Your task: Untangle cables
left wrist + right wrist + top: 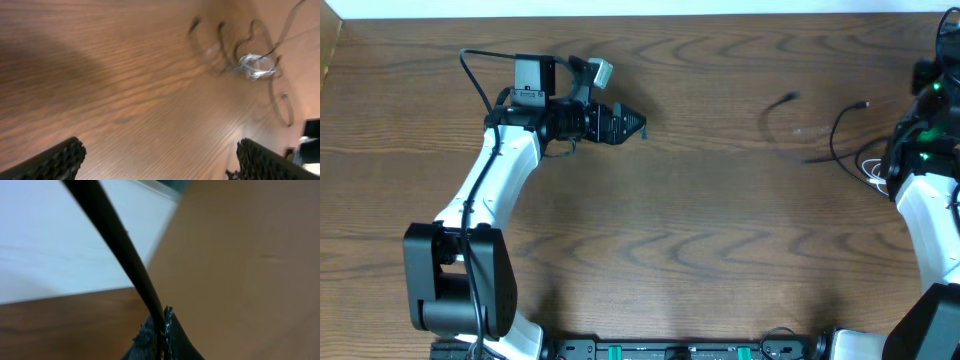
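Observation:
My right gripper will tip down and swing to the left in the overhead view toward the plug ends next, because its black cable is raised off the table.
Black cables [840,135] lie in thin curves at the far right of the table, their plug ends apart at the top. A white cable [873,172] sits in small loops beside my right arm. In the left wrist view the black cables [220,40] and the white cable [256,66] lie far ahead. My left gripper [638,125] hovers left of centre, well away from them, open [160,152] with only wood between its fingers. My right gripper [161,330] is shut on a black cable [115,240] that runs up and to the left from its fingertips.
The wooden table [700,230] ends at a white back edge [640,8]. The right arm's body [925,190] stands over the cable heap at the right edge. The left arm's base [568,349] is at the front left.

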Tool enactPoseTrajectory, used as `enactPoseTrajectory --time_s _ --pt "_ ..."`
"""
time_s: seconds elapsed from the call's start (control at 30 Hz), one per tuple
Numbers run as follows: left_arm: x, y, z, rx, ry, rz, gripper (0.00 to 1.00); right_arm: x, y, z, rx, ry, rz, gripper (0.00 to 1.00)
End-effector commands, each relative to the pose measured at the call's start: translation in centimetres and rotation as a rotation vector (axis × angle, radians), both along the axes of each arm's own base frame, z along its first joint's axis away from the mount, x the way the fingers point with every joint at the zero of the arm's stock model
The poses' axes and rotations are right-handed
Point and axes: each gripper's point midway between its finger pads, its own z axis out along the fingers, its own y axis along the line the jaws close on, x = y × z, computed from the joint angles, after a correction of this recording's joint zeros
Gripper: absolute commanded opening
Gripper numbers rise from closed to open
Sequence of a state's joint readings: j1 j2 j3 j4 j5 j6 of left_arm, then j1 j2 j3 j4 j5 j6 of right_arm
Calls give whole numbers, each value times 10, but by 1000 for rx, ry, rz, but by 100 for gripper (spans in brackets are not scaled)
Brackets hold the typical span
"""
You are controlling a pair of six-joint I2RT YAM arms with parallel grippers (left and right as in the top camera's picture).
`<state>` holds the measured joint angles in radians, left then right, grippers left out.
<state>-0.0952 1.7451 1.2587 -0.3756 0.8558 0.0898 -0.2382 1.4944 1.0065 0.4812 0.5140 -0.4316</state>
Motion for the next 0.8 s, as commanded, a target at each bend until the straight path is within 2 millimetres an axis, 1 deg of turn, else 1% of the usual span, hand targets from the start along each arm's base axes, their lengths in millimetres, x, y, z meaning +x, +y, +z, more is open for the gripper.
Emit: enactPoseTrajectory --time_s 0.0,0.1,0.17,0.2,0.27,0.33,0.4,0.47,0.5,0.53,0.57,0.6,0.77 --pt "3 9 -8 95 -64 -21 98 -25 -26 11 -116 99 -186 1" --pt "4 12 -10 119 -72 -17 98 -21 -21 -5 -88 150 -152 1" --pt "4 12 -10 119 -73 -19 98 -14 -11 -23 -46 200 -97 1" --pt "4 12 -10 119 -69 -19 98 -8 1 -41 4 247 -31 1" --pt "3 12 -11 120 -66 -19 98 -1 18 -64 84 294 71 1" --pt "2 12 -12 120 -58 -20 98 5 40 -88 199 329 200 1" --pt "0 12 -13 121 -51 -21 98 9 64 -105 294 364 334 6" --pt "-1 12 -13 122 -44 -21 98 11 87 -116 365 391 453 18" --pt "-1 12 -14 122 -41 -21 98 11 98 -121 395 407 508 27" --pt "-2 13 -14 122 -37 -22 98 9 109 -127 428 431 563 50" --pt "-2 13 -14 123 -35 -22 98 7 114 -130 444 444 582 68" --pt "-3 13 -15 123 -33 -22 98 4 116 -135 471 458 586 99" --pt "-4 13 -16 127 -28 -23 98 -8 119 -154 567 512 549 99"
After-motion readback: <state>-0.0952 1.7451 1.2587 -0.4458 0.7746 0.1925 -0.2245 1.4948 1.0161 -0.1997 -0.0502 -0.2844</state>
